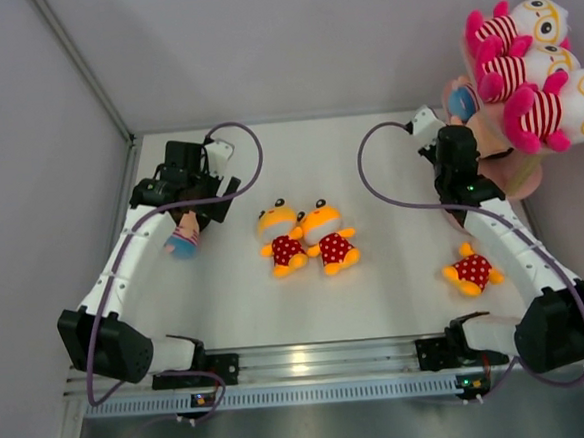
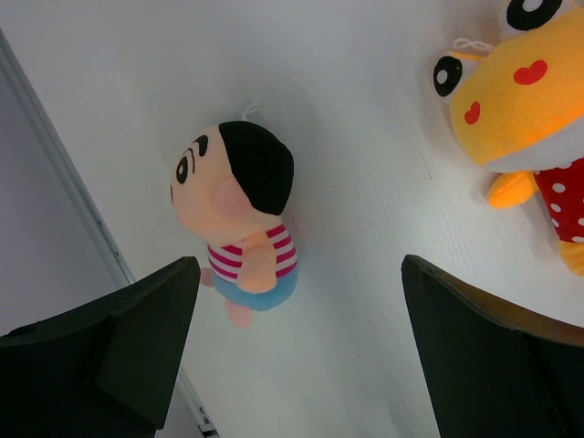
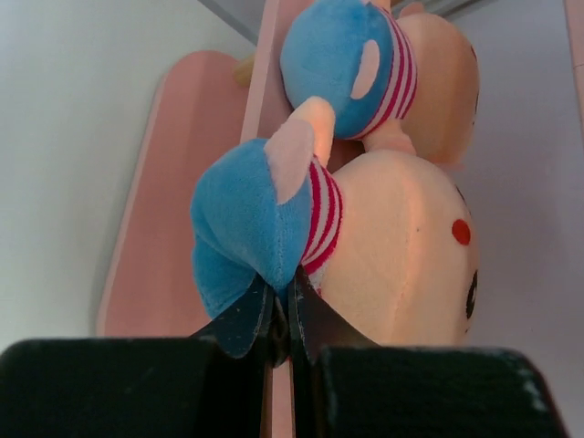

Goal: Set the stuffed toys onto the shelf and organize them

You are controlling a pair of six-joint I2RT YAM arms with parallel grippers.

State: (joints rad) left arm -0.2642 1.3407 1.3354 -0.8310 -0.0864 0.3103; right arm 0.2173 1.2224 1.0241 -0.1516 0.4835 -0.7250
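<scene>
My right gripper should push outward and farther into the shelf (image 1: 519, 173) next, beside the second boy doll, because the blue shorts stick out past the edge of the pink board.
My right gripper (image 3: 290, 319) is shut on the blue shorts of a black-haired boy doll (image 3: 246, 219) and holds it against a pink board of the shelf (image 3: 164, 210). A second boy doll (image 3: 365, 64) sits just behind it. In the top view the right gripper (image 1: 454, 127) is at the shelf (image 1: 519, 173), whose top tier holds three white-pink striped toys (image 1: 537, 67). My left gripper (image 2: 301, 356) is open and empty, above a third boy doll (image 2: 239, 214) that lies on the table (image 1: 183, 239). Three orange-yellow polka-dot toys lie on the table: two (image 1: 306, 238) in the middle, one (image 1: 471, 270) at the right.
An orange toy's head (image 2: 520, 100) shows at the right of the left wrist view. A metal frame rail (image 2: 64, 182) runs close to the left of the lying boy doll. Grey walls enclose the table on three sides.
</scene>
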